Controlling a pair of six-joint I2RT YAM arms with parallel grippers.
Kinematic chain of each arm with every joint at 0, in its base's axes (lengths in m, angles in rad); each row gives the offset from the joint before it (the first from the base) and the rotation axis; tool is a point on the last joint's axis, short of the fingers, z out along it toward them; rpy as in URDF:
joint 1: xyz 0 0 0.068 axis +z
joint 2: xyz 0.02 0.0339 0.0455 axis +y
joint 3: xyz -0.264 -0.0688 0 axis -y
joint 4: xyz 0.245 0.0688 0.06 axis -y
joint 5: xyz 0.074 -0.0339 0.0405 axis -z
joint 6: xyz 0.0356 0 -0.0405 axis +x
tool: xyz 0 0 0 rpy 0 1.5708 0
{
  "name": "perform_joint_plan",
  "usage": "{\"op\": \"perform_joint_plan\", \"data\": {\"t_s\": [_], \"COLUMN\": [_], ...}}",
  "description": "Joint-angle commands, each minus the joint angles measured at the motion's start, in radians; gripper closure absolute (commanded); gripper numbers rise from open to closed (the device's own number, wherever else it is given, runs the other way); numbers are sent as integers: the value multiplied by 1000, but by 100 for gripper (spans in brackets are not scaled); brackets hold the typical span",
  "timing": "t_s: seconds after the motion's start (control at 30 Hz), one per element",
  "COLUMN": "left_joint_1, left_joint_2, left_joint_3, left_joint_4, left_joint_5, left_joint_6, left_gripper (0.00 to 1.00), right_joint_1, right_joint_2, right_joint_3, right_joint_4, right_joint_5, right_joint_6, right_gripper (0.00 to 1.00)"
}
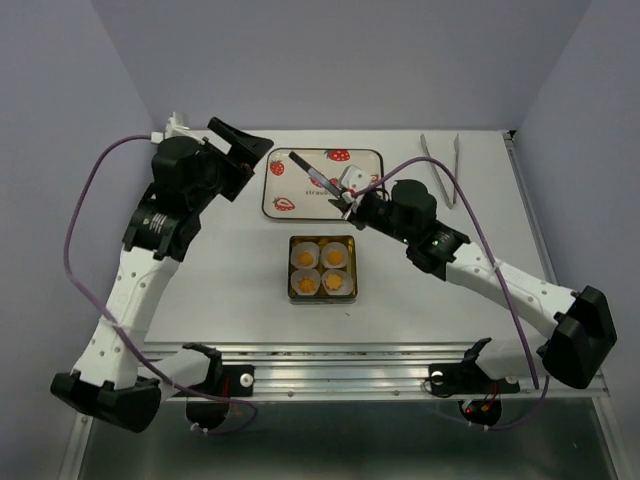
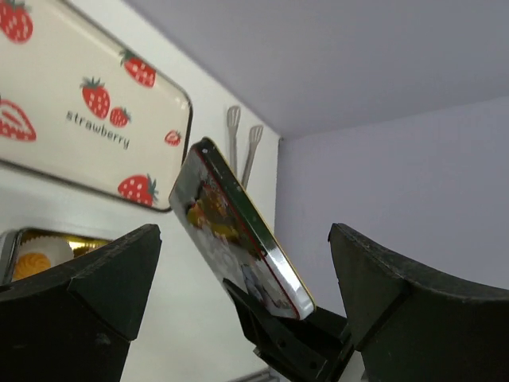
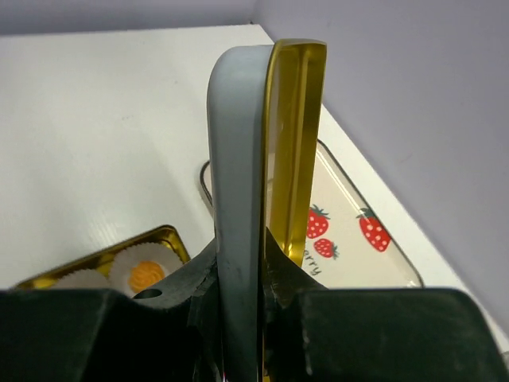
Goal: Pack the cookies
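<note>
My right gripper comes back and down next, turning the upright lid flat over the open gold tin [image 1: 322, 240] [image 3: 119, 267] to release it there, since cookies already fill that tin.
Four small orange-yellow cookies [image 1: 305, 257], each in a white paper cup, fill a square gold tin [image 1: 322, 240] at the table's middle. One cookie shows in the right wrist view [image 3: 145, 274] and one in the left wrist view [image 2: 32, 263]. My right gripper [image 1: 345, 200] is shut on the tin's lid [image 1: 312, 175], holding it on edge above the strawberry tray; the lid stands upright between its jaws [image 3: 266, 143]. My left gripper [image 1: 240, 150] is open and empty at the back left, apart from the lid [image 2: 238, 231].
A cream tray printed with strawberries [image 1: 365, 160] lies behind the tin, also in the left wrist view [image 2: 71, 87] and the right wrist view [image 3: 350, 239]. Metal tongs [image 1: 440, 165] lie at the back right. Purple walls close the back and sides.
</note>
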Motion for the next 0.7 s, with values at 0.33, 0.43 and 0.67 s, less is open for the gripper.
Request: {"op": "perform_joint_plan", "data": {"t_s": [0.33,0.43,0.67], "left_joint_1": [-1,-1,-1], "left_joint_2": [-204,-262,-332], "left_joint_3": [-177,-285,-392], "left_joint_4": [70,127,142], "left_joint_5": [25,72,50], "left_joint_6": [239,256,271], "left_gripper": [1,1,1], "right_joint_1": [-179,-189,-210], "right_joint_2": [-131,-181,-238], "right_joint_3": [23,-43,-155], "right_joint_4": [-130,-53,-13], "right_joint_5": [-261,-290,-271], "right_joint_6": [1026,1103,1296], "right_gripper": [96,96,97]}}
